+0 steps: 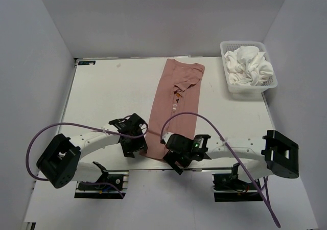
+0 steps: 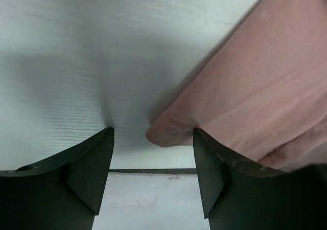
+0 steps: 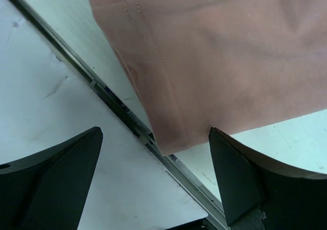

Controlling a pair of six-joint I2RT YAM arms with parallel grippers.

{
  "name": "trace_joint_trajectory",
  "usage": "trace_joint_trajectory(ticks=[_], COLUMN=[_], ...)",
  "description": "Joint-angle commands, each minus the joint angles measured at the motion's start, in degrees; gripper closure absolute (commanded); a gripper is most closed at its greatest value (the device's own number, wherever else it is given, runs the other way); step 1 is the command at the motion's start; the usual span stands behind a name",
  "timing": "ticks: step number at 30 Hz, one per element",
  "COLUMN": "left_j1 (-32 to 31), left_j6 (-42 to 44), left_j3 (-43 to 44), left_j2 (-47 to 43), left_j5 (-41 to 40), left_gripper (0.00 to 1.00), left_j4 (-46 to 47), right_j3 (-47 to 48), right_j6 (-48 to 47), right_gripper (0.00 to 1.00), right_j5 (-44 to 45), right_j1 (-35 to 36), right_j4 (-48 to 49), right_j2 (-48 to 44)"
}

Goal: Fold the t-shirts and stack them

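The t-shirt's stitched hem corner (image 3: 172, 142) points in between my right gripper's wide-open fingers, so next that gripper should sink a little farther onto it and close on the cloth.
A dusty pink t-shirt (image 1: 174, 102), folded lengthwise into a long strip, runs from the back of the white table to its near edge. My left gripper (image 1: 140, 147) sits at the strip's near left corner. In the left wrist view that rounded pink corner (image 2: 171, 132) lies between the open jaws of the gripper (image 2: 153, 133), up against the right finger (image 2: 214, 174). My right gripper (image 1: 172, 161) is at the near right corner; its jaws (image 3: 154, 131) stand wide open around the stitched hem corner (image 3: 171, 122). White t-shirts (image 1: 249, 65) lie crumpled in the basket.
A white mesh basket (image 1: 228, 84) stands at the back right of the table. The table's near edge with its metal rail (image 3: 133, 125) runs right under the shirt's hem. Purple cables (image 1: 76, 125) loop over both arms.
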Motion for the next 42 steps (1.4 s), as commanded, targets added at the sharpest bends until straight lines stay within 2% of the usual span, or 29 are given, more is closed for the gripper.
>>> trace_joint_trajectory(ticks=[1, 4, 5, 7, 8, 9, 10, 11, 12, 14, 15, 16, 22, 25, 29, 35, 36, 39, 42], left_j1=[0.23, 0.23, 0.23, -0.38, -0.38, -0.38, -0.99, -1.0, -1.0, -1.0, -1.0, -1.0, -2.22, -2.23, -2.75, -1.27, -1.26, -0.74, -0.12], left_j6=[-0.72, -1.24, -1.24, -0.72, -0.72, -0.11, -0.1, -0.1, -0.1, -0.1, -0.1, -1.06, -3.17, -4.23, -3.71, -0.81, -0.81, -0.81, -0.02], left_j3=[-2.77, -3.48, -3.48, -3.48, -2.87, -2.87, -2.26, -2.25, -2.25, -3.39, -3.39, -4.18, -7.44, -8.14, -4.03, 6.87, 8.63, 17.06, 27.68], left_j2=[-2.72, -2.73, -2.21, -0.11, 0.87, 1.83, 3.32, 3.86, 3.86, 3.86, 3.26, 2.55, -6.58, -12.21, -13.8, -6.44, -5.29, -0.02, 5.51], left_j5=[2.5, 2.5, 3.11, 3.12, 3.81, 4.34, 4.87, 4.87, 5.83, 7.24, 7.94, 8.73, 12.77, 12.78, 11.47, 7.25, 5.16, 0.76, -4.16], left_gripper=[0.27, 0.35, 0.41, 0.45, 0.54, 0.59, 0.64, 0.72, 0.89, 1.0, 1.0, 1.0, 1.0, 1.0, 1.0, 1.0, 1.0, 1.0, 1.0], left_j4=[3.85, 6.13, 7.27, 7.81, 8.59, 8.6, 8.6, 8.6, 8.6, 8.6, 7.9, 6.94, 2.54, 1.14, 0.08, 0.08, 0.08, -0.45, -3.96], right_j3=[-0.13, -1.01, -1.44, -2.06, -2.76, -2.85, -3.11, -4.07, -4.52, -5.31, -5.23, -4.96, -5.58, -5.14, -4.79, -1.72, -0.93, 3.2, 3.39], right_j6=[4.24, 6.27, 6.71, 7.85, 8.3, 8.39, 8.91, 9.61, 9.88, 10.06, 10.32, 10.84, 12.42, 13.92, 13.84, 14.8, 14.8, 17.52, 16.4], right_gripper=[0.1, 0.1, 0.1, 0.15, 0.18, 0.26, 0.3, 0.35, 0.45, 0.58, 0.64, 0.74, 1.0, 1.0, 1.0, 1.0, 1.0, 1.0, 1.0], right_j5=[7.88, 9.29, 9.73, 11.84, 12.54, 12.72, 13.16, 13.25, 13.07, 12.55, 12.28, 12.28, 8.59, 8.33, 8.24, 13.24, 16.29, 23.23, 23.27], right_j1=[2.57, 4.06, 4.42, 5.03, 5.21, 5.38, 5.56, 6.0, 6.09, 6.7, 6.97, 7.4, 8.46, 8.55, 8.2, 6.8, 5.84, 2.85, -1.99], right_j4=[-0.7, -0.17, 0.09, -0.17, -0.43, -0.7, -1.22, -1.05, -0.27, 0.0, -0.17, -0.87, -2.54, -5.53, -6.06, -4.22, -4.82, -8.51, -5.29], right_j2=[0.6, 0.42, 0.42, 1.04, 1.47, 1.83, 2.09, 2.27, 2.36, 2.18, 2.01, 1.83, -2.38, -5.02, -9.15, -9.86, -9.68, -9.07, -10.12])
